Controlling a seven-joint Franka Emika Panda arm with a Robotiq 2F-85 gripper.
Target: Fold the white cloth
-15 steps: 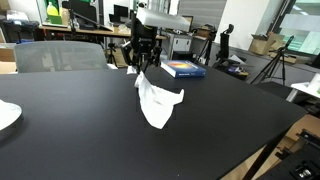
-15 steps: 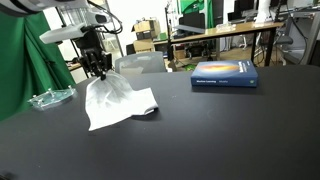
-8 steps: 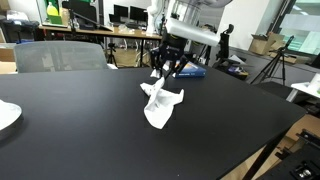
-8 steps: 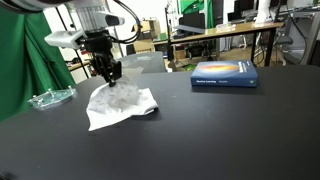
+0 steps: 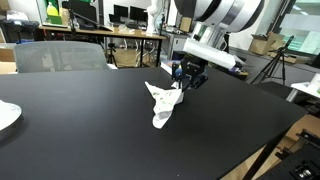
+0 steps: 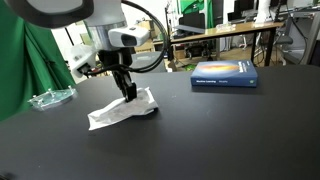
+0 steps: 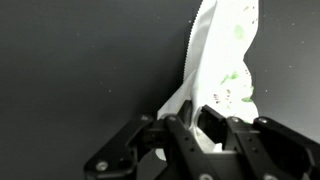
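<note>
My gripper should next go down toward the bunched white cloth (image 6: 122, 109) (image 7: 226, 72) just below it on the tabletop and release the cloth's pinched edge there, as it still hangs raised.
The white cloth (image 5: 161, 103) lies bunched on the black table (image 5: 70, 130), one corner lifted. It also shows in an exterior view (image 6: 122, 110) and in the wrist view (image 7: 222, 60), with a faint green print. My gripper (image 5: 183, 84) is shut on the cloth's edge and holds that edge low over the table, near the cloth's far side. In an exterior view my gripper (image 6: 130, 93) pinches the cloth's top edge. In the wrist view my fingers (image 7: 190, 125) clamp the cloth's lower end.
A blue book (image 6: 224, 74) lies on the table beyond the cloth; it also shows in an exterior view (image 5: 185, 68). A clear plastic dish (image 6: 50, 97) sits at one table edge. A white plate (image 5: 6, 116) is at another edge. Chairs and desks stand behind.
My gripper has carried the held cloth edge sideways across the table and lower, dragging it over the rest. The cloth now lies flatter and more bunched.
</note>
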